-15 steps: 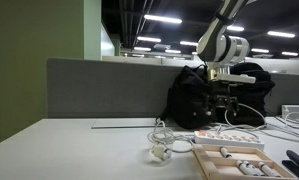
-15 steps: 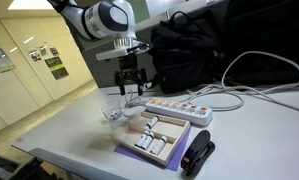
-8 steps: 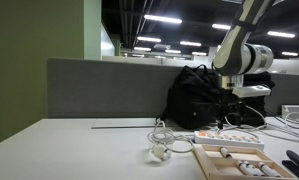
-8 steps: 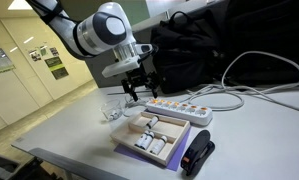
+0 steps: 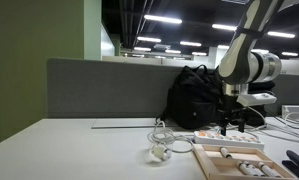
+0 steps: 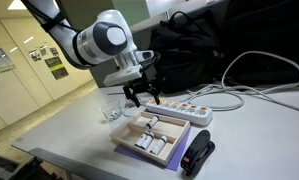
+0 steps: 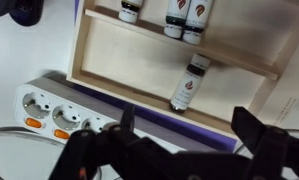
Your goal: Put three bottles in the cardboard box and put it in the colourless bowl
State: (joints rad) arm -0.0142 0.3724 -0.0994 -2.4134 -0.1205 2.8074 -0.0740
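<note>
My gripper should next go down past the box's far edge onto the lone bottle by the divider [image 6: 151,123] [image 7: 189,83], with a finger on each side of it. That bottle lies clear of the other bottles.
The wooden box [image 6: 176,137] lies on the white table with several small white bottles [image 6: 149,143] lying inside it. In the wrist view the box [image 7: 139,55] fills the top; one bottle [image 7: 189,82] lies alone by a divider and three more [image 7: 174,14] lie at the top edge. My gripper [image 6: 144,96] hangs open and empty just above the box's far edge, next to the power strip; its dark fingers [image 7: 189,135] show at the bottom of the wrist view. The colourless bowl [image 6: 111,108] stands on the table beside the box. The gripper [image 5: 232,120] and box [image 5: 229,162] also show from the side.
A white power strip [image 6: 179,107] with cables lies just behind the box; it shows in the wrist view [image 7: 49,108]. A black backpack [image 6: 189,50] stands behind it. A black object [image 6: 199,155] lies by the box's near corner. Coiled white cables [image 5: 159,152] lie on the table.
The arm has swung from above the power strip and bowl toward the box and come lower. The gripper stays open; nothing on the table has moved.
</note>
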